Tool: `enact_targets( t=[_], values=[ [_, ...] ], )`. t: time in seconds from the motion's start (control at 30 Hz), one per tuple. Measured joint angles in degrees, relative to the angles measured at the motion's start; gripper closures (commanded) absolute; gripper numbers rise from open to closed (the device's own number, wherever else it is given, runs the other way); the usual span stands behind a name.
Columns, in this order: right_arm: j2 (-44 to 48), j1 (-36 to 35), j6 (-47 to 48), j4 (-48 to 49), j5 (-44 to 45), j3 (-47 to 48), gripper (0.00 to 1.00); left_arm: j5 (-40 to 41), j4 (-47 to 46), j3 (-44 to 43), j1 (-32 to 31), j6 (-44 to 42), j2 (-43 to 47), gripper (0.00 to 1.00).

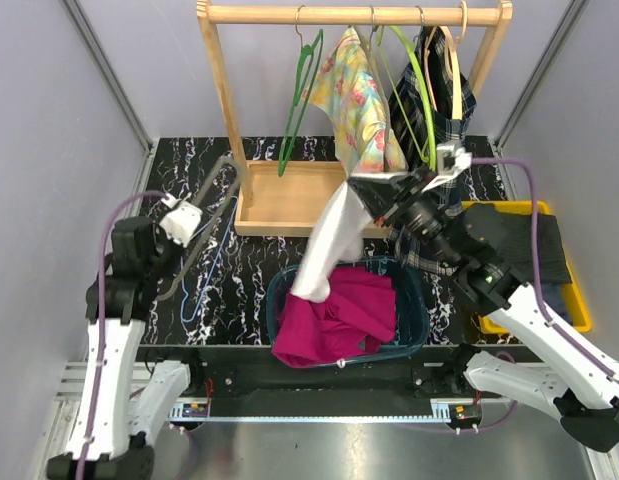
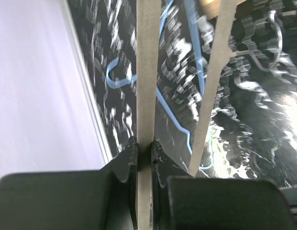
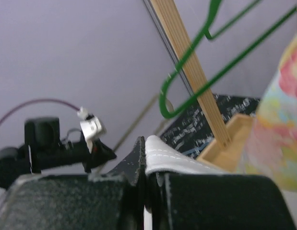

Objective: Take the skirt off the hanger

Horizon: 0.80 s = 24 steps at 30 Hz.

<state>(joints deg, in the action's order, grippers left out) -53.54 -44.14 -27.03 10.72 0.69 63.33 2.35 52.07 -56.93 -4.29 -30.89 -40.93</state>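
The left gripper will next go down toward the table and release the grey hanger over the blue hanger (image 1: 217,263) (image 2: 172,113), because that one lies below the gripper on the tabletop.
The white skirt (image 1: 329,245) hangs free of the hanger, its lower end over the basket. My right gripper (image 1: 367,190) is shut on its top hem, and the hem (image 3: 174,158) shows pinched between the right gripper (image 3: 147,151) jaws in the right wrist view. The bare grey-beige hanger (image 1: 217,185) is at the left, held above the table. My left gripper (image 1: 192,218) is shut on it. In the left wrist view the left gripper (image 2: 144,148) clamps one bar of the hanger (image 2: 147,72).
A dark basket (image 1: 417,295) at the front centre holds magenta cloth (image 1: 339,315). A wooden rack (image 1: 224,90) behind carries green hangers (image 1: 299,95), a floral garment (image 1: 359,100) and a plaid one. A yellow bin (image 1: 581,312) is at the right. A blue hanger (image 1: 204,285) lies on the table.
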Motion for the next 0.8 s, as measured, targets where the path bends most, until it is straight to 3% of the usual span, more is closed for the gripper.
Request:
enact_targets(
  t=[0.13,0.23,0.53,0.8],
  values=[
    [3.8,0.0,0.9,-3.8,0.4,-7.3,1.0,-5.7,-1.1,0.0,11.7,1.3,-7.7,1.0],
    [8.1,0.0,1.2,-5.6,0.7,-10.3,1.0,-9.7,-1.2,0.7,15.2,1.4,-13.1,1.0],
    [20.1,0.0,1.3,-11.0,2.9,-14.2,1.0,-16.5,-1.7,3.2,15.3,1.4,-20.9,1.0],
    [18.6,0.1,1.0,-12.8,-3.3,-11.1,1.0,-16.5,-4.2,4.8,15.3,3.6,-27.8,1.0]
  ],
)
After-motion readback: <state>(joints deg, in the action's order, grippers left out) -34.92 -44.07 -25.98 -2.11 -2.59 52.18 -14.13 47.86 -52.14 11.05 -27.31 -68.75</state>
